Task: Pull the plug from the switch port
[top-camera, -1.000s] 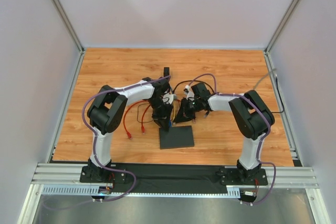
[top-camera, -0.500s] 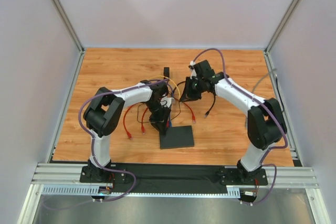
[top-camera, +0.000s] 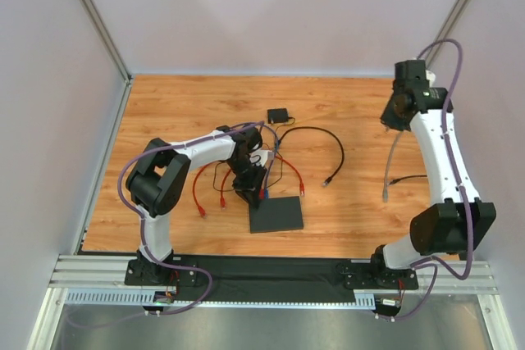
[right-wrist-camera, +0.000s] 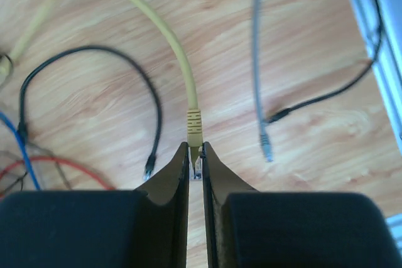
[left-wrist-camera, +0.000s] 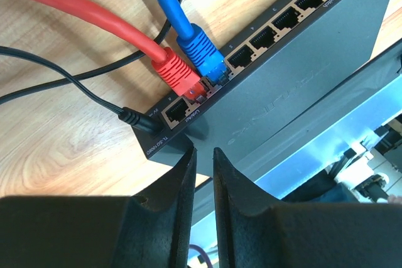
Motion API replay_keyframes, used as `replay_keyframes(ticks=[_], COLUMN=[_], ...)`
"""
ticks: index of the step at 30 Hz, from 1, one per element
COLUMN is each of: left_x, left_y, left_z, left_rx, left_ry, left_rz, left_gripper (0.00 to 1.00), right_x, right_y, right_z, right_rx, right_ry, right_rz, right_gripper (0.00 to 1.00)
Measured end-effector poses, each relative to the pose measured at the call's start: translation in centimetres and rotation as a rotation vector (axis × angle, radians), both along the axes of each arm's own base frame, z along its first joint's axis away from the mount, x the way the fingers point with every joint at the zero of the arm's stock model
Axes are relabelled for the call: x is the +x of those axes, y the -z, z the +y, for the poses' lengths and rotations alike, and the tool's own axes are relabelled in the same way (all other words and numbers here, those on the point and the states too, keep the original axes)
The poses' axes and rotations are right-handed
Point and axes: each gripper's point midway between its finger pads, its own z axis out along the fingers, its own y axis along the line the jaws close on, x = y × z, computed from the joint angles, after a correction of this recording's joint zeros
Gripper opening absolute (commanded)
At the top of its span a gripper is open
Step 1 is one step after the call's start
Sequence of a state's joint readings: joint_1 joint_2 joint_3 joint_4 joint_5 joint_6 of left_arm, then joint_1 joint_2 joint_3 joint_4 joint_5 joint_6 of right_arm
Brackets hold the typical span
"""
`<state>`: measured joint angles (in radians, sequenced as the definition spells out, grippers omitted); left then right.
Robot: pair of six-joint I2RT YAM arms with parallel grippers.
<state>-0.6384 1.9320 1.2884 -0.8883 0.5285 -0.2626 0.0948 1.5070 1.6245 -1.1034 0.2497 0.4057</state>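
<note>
My right gripper will next move down and back to the bare tabletop by the grey cable, clear of the switch (top-camera: 277,215), and release the yellow plug there.
The flat black switch (top-camera: 277,215) lies near the table's front middle. In the left wrist view the switch (left-wrist-camera: 301,73) shows its row of sockets, with a red plug (left-wrist-camera: 177,73) and a blue plug (left-wrist-camera: 202,51) seated side by side and a thin black power lead at its end. My left gripper (left-wrist-camera: 203,150) is slightly open, its tips at the switch's near corner (top-camera: 250,186). My right gripper (right-wrist-camera: 195,145) is shut on a yellow plug (right-wrist-camera: 195,125), held high above the floor at the far right (top-camera: 392,116). The yellow cable (right-wrist-camera: 157,23) trails away.
A small black block (top-camera: 277,115) lies behind the switch. A black cable (top-camera: 332,149) loops across the middle, with loose red cables (top-camera: 199,194) on the left. A grey cable (top-camera: 392,161) and a black lead lie at the right, near the frame rail.
My right arm has swung from the switch's socket edge up and far to the right, carrying the yellow plug. My left gripper has stayed at the switch.
</note>
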Motion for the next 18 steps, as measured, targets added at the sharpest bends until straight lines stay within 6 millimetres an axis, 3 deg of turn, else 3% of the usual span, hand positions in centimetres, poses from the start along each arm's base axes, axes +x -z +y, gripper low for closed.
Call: replay_keyframes(ticks=[3, 6, 12, 13, 14, 16, 18], left_x=[0.0, 0.0, 0.0, 0.0, 0.1, 0.4, 0.9], left_y=[0.0, 0.0, -0.1, -0.1, -0.1, -0.2, -0.4], left_z=[0.0, 0.0, 0.0, 0.0, 0.0, 0.0, -0.1], left_rx=[-0.004, -0.005, -0.005, -0.004, -0.003, 0.000, 0.003], left_ry=[0.001, 0.002, 0.003, 0.003, 0.003, 0.004, 0.003], left_rz=[-0.004, -0.006, -0.009, -0.011, -0.016, -0.029, -0.051], left_gripper=[0.25, 0.25, 0.26, 0.26, 0.26, 0.27, 0.27], right_x=[-1.1, -3.0, -6.2, -6.8, -7.4, -8.3, -8.2], right_y=[1.4, 5.2, 14.3, 15.4, 16.3, 17.5, 17.7], right_z=[-5.5, -8.3, -8.4, -8.2, -8.1, -8.1, -8.3], right_rx=[-0.011, 0.001, 0.029, 0.032, 0.034, 0.027, 0.008], right_ry=[0.168, 0.266, 0.286, 0.285, 0.287, 0.281, 0.270], right_rz=[0.028, 0.117, 0.367, 0.403, 0.437, 0.491, 0.500], right_gripper=[0.00, 0.00, 0.04, 0.27, 0.39, 0.57, 0.63])
